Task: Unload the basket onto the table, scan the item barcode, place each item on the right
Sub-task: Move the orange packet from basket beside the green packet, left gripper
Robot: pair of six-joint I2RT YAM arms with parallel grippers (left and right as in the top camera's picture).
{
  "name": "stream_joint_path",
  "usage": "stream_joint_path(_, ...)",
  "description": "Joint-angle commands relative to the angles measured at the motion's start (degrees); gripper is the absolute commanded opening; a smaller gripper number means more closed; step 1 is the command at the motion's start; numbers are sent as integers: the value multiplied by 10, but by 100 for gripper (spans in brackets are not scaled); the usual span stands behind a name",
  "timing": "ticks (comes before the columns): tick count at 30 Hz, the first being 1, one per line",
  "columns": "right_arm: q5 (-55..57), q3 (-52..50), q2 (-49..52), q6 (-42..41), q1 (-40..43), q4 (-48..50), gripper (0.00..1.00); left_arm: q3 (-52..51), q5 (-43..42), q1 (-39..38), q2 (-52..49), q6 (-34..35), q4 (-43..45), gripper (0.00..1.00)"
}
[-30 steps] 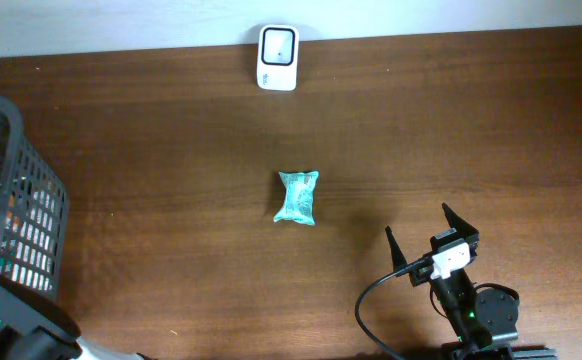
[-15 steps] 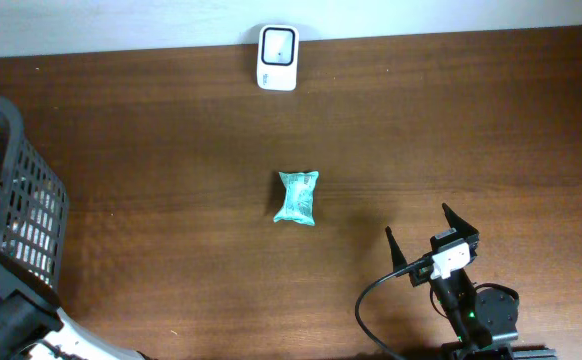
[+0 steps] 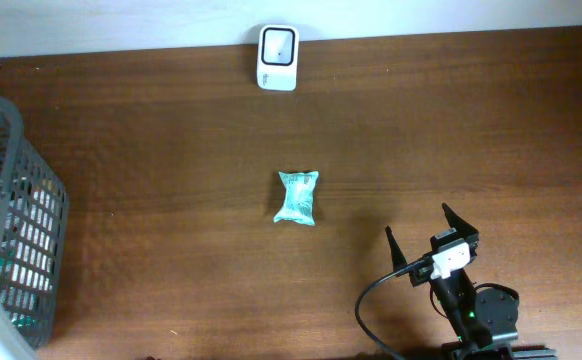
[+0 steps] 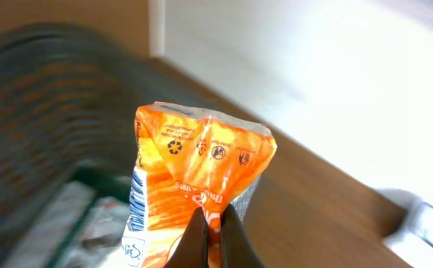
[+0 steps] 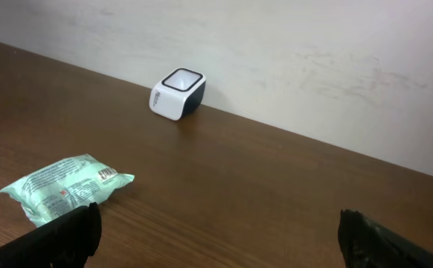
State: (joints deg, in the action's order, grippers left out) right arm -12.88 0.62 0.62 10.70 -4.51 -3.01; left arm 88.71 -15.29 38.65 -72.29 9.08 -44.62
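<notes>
My left gripper swings down and to the right in the overhead view next. It releases the orange packet beside the teal packet (image 3: 297, 197), where the tabletop is bare.
My left gripper (image 4: 213, 217) is shut on the lower part of an orange snack packet (image 4: 194, 160), which stands upright over the dark mesh basket (image 4: 45, 112). Blue printed stripes run down the packet's left edge. The white barcode scanner (image 3: 277, 57) stands at the table's far edge, also in the right wrist view as the scanner (image 5: 178, 93). A teal packet (image 3: 297, 197) lies flat mid-table. My right gripper (image 3: 433, 232) hovers open near the front right, nothing between its fingers.
The grey mesh basket (image 3: 21, 220) stands at the table's left edge with more packets inside. A pale wall runs behind the scanner. The teal packet (image 5: 60, 184) lies just ahead of my right gripper's left fingertip (image 5: 60, 238).
The left gripper has shut on the orange packet. The left arm has drawn back toward the left edge of the overhead view. The right arm has not moved.
</notes>
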Motion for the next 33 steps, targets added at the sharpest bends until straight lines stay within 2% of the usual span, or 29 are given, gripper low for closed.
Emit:
stream_joint_path(1, 0, -3, -4, -2, -3, -3, 98, 4, -64, -128, 23, 7, -28, 0)
stream_joint_path(4, 0, -3, -4, -2, -3, -3, 98, -45, -42, -344, -17, 3, -60, 0)
stream_joint_path(7, 1, -3, -4, -2, -3, -3, 99, -112, 17, -482, -88, 3, -48, 0)
stream_joint_path(9, 0, -3, -4, -2, -3, -3, 98, -139, 19, -528, -136, 3, -23, 0)
stream_joint_path(12, 1, -3, -4, -2, -3, -3, 98, -146, 18, -598, -274, 12, 24, 0)
stream_joint_path(17, 0, -3, -4, -2, -3, -3, 98, -146, 33, -641, -348, 54, 24, 1)
stream_joint_path(18, 0, -3, -4, -2, -3, -3, 98, -146, 32, -641, -348, 55, 25, 12)
stream_joint_path(19, 0, -3, -4, -2, -3, -3, 98, -146, 29, -641, -348, 55, 26, 44)
stream_joint_path(21, 0, -3, -4, -2, -3, -3, 98, -146, 27, -641, -348, 55, 26, 60)
stream_joint_path(22, 0, -3, -4, -2, -3, -3, 98, -146, 27, -641, -348, 54, 28, 64)
stream_joint_path(26, 0, -3, -4, -2, -3, -3, 98, -109, 34, -632, -344, 52, 21, 66)
stream_joint_path(30, 1, -3, -4, -2, -3, -3, 98, 24, 60, -593, -315, 27, -92, 67)
stream_joint_path(33, 1, -3, -4, -2, -3, -3, 98, 154, 93, -520, -269, 5, -197, 67)
